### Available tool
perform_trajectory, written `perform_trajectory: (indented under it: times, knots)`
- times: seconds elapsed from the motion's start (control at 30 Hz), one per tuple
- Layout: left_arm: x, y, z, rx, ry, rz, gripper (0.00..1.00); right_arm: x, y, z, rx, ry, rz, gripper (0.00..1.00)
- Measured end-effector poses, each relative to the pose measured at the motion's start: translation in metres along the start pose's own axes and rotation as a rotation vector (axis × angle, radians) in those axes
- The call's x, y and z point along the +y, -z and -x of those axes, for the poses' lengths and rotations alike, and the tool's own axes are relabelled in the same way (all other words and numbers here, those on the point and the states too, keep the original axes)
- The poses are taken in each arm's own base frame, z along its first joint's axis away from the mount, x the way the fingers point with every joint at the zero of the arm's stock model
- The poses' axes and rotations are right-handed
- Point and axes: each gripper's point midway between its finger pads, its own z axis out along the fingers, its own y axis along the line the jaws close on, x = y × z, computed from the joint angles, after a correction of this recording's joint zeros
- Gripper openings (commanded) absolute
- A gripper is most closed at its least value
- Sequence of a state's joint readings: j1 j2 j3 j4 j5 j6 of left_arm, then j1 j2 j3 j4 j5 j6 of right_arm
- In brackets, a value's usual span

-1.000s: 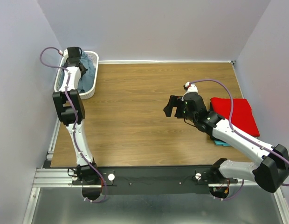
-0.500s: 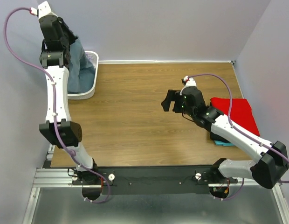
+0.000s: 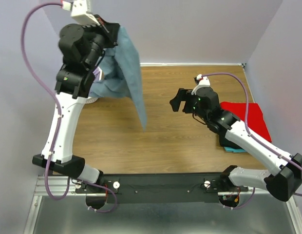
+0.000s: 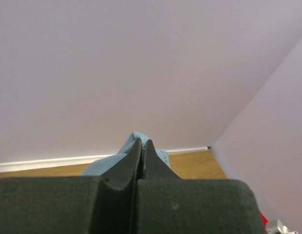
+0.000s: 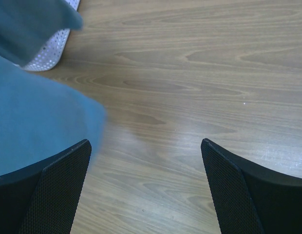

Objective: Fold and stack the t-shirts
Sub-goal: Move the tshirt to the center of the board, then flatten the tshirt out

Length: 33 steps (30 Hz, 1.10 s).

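The blue-grey t-shirt (image 3: 129, 78) is held only by my left gripper, and its lower end hangs loose. My open right gripper needs to go down and shift back onto a fold there next.
My left gripper (image 3: 113, 28) is raised high at the back left and shut on the blue-grey t-shirt (image 3: 129, 78), which hangs down from it over the table's left part. In the left wrist view the shut gripper (image 4: 142, 142) pinches a fold of that shirt (image 4: 136, 136). My right gripper (image 3: 178, 101) is open and empty above the middle of the table; its wrist view shows the shirt (image 5: 39, 126) at the left, blurred. The folded red t-shirt (image 3: 248, 119) lies at the right on the turquoise one (image 3: 234, 148).
The white lattice basket (image 3: 92, 99) stands at the back left, mostly hidden by the hanging shirt; its rim shows in the right wrist view (image 5: 48, 48). Walls close the table on the left, back and right.
My left arm has lifted the blue-grey shirt out of the basket and swung it up and right, over the table. My right gripper has stayed near the middle, shifting slightly toward the back.
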State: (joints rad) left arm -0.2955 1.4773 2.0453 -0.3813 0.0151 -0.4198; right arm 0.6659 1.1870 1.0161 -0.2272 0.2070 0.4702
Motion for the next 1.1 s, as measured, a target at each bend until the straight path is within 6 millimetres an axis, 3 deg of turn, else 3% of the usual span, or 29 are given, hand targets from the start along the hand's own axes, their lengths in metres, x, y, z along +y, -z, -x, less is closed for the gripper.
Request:
perform_trajectory:
  times: [0.07,0.13,0.2,0.23,0.27,0.3,0.33,0.37,0.4,0.47,0.5,0.57,0.63,0.67,0.77,0.87,0.9,0.97,1.03,1.1]
  knots:
    - [-0.008,-0.015,-0.028,0.047,0.016,-0.024,0.00,0.000,0.003,0.004,-0.015,-0.004,0.000,1.00]
    - [-0.017,-0.049,-0.085,0.147,0.032,-0.047,0.02,-0.001,0.005,0.006,-0.024,-0.007,-0.003,1.00]
    - [-0.029,-0.078,-0.140,0.243,0.036,-0.072,0.20,-0.002,0.004,0.003,-0.018,-0.012,-0.006,1.00]
    - [-0.039,-0.102,-0.194,0.331,0.038,-0.091,0.40,-0.003,0.004,0.001,-0.013,-0.014,-0.008,1.00]
    - [-0.046,-0.114,-0.233,0.399,0.036,-0.101,0.48,-0.004,0.003,-0.003,-0.005,-0.016,-0.012,1.00]
    - [-0.055,-0.130,-0.292,0.493,0.041,-0.116,0.55,-0.006,0.001,-0.009,0.008,-0.018,-0.019,1.00]
    - [-0.062,-0.138,-0.333,0.553,0.041,-0.129,0.59,-0.008,0.000,-0.013,0.018,-0.018,-0.023,1.00]
    - [-0.062,-0.140,-0.365,0.606,0.040,-0.129,0.59,-0.010,-0.003,-0.021,0.038,-0.020,-0.029,1.00]
    - [-0.062,-0.133,-0.414,0.700,0.040,-0.125,0.59,-0.012,-0.006,-0.029,0.057,-0.021,-0.034,1.00]
    - [-0.053,-0.112,-0.468,0.828,0.034,-0.098,0.59,-0.018,-0.012,-0.050,0.110,-0.021,-0.048,1.00]
    - [-0.043,-0.099,-0.485,0.884,0.035,-0.072,0.58,-0.021,-0.015,-0.059,0.131,-0.022,-0.055,1.00]
    - [-0.024,-0.087,-0.490,0.916,0.042,-0.029,0.57,-0.029,-0.022,-0.084,0.192,-0.028,-0.084,1.00]
    - [0.004,-0.072,-0.475,0.925,0.055,0.039,0.56,-0.038,-0.026,-0.111,0.257,-0.030,-0.117,1.00]
    - [0.018,-0.067,-0.459,0.909,0.065,0.073,0.56,-0.042,-0.027,-0.124,0.285,-0.032,-0.132,1.00]
    - [0.065,-0.050,-0.377,0.753,0.104,0.185,0.55,-0.054,-0.023,-0.159,0.353,-0.041,-0.182,1.00]
    - [0.109,-0.020,-0.293,0.551,0.142,0.281,0.53,-0.068,-0.016,-0.181,0.381,-0.061,-0.244,1.00]
    - [0.118,-0.012,-0.276,0.506,0.148,0.299,0.54,-0.073,-0.014,-0.185,0.383,-0.070,-0.265,1.00]
    - [0.131,0.005,-0.260,0.439,0.159,0.323,0.54,-0.082,-0.012,-0.193,0.383,-0.090,-0.305,1.00]
    - [0.142,0.020,-0.273,0.453,0.167,0.350,0.53,-0.091,-0.009,-0.200,0.386,-0.109,-0.347,1.00]
    - [0.154,0.034,-0.300,0.506,0.175,0.382,0.53,-0.095,-0.011,-0.205,0.390,-0.123,-0.373,0.98]
